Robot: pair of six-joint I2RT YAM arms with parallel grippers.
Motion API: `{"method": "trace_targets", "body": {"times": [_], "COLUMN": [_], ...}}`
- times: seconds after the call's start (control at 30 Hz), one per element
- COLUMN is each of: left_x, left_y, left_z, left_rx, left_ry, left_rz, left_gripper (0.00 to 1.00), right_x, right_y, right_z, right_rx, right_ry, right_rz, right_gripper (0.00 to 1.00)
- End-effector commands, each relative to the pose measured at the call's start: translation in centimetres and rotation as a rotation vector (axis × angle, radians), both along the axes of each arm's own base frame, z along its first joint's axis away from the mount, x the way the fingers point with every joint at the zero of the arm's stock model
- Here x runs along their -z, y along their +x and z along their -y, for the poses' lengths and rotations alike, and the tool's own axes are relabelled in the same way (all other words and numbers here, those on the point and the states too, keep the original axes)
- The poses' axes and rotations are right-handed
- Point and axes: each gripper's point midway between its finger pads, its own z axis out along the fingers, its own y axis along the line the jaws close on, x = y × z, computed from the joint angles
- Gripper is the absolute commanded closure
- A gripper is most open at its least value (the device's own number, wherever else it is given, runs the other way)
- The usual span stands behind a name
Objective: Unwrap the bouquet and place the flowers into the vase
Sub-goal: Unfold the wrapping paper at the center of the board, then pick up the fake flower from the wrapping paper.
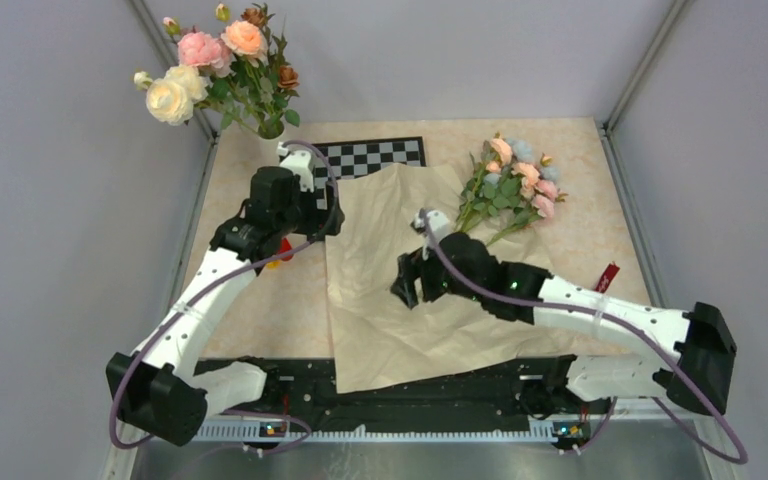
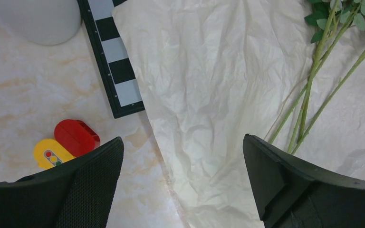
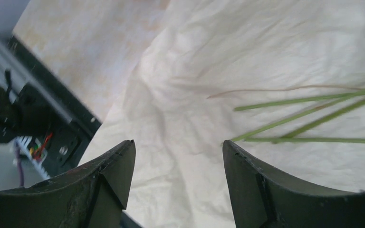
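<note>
The right gripper moves outward next, turns along the flowers and lowers onto the stems beside the leaves, because the stems run close together there.
The bouquet is unwrapped: its crinkled cream paper lies spread flat on the table. The flowers, pale blue and pink blooms on green stems, rest at the sheet's far right corner. My right gripper hovers open over the paper, its right finger close to the stem ends, nothing between its fingers. My left gripper is wide open above the paper's left edge, holding nothing. The white vase shows only its base, left of the chessboard; from above it is seen just beyond the left arm.
A chessboard lies at the back, partly under the paper. A bunch of large roses stands at the back left corner. A red and yellow toy sits left of the paper. A dark red ribbon lies at the right.
</note>
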Motion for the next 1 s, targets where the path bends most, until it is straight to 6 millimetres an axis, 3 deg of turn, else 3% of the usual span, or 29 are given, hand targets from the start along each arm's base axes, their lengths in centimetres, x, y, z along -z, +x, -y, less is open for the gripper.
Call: {"method": "trace_targets", "body": {"times": [0.0,0.17,0.33,0.47,0.7,0.97], "left_x": [-1.9,-1.6,-1.4,-1.3,-1.3,-1.5], "left_y": [1.0,1.2,1.4,1.5,1.5,1.5], "left_z": [-1.1,-1.4,-2.0,-2.1,-2.6,-2.9], "left_rx": [-0.067,-0.076,-0.097,-0.098,-0.115,-0.123], "left_ry": [0.004,0.022,0.055,0.056,0.081,0.093], "left_rz": [0.103,0.104,0.106,0.106,0.109,0.117], "left_gripper": [0.01,0.01,0.01,0.01,0.01,0.01], "right_x": [-2.5,-2.1,-1.2,0.9,3.4,6.5], "right_y": [4.8,9.8,14.4,18.0,22.3,24.0], "right_z": [4.6,9.2,12.2,14.1,14.0,13.6], "right_rx": [0.193,0.394,0.544,0.671,0.736,0.756], "right_ry": [-0.004,-0.007,0.031,0.022,0.027,0.016], "right_rz": [-0.005,-0.06,-0.106,-0.136,-0.142,-0.199], "right_gripper": [0.31,0.31,0.33,0.36,0.4,0.47]}}
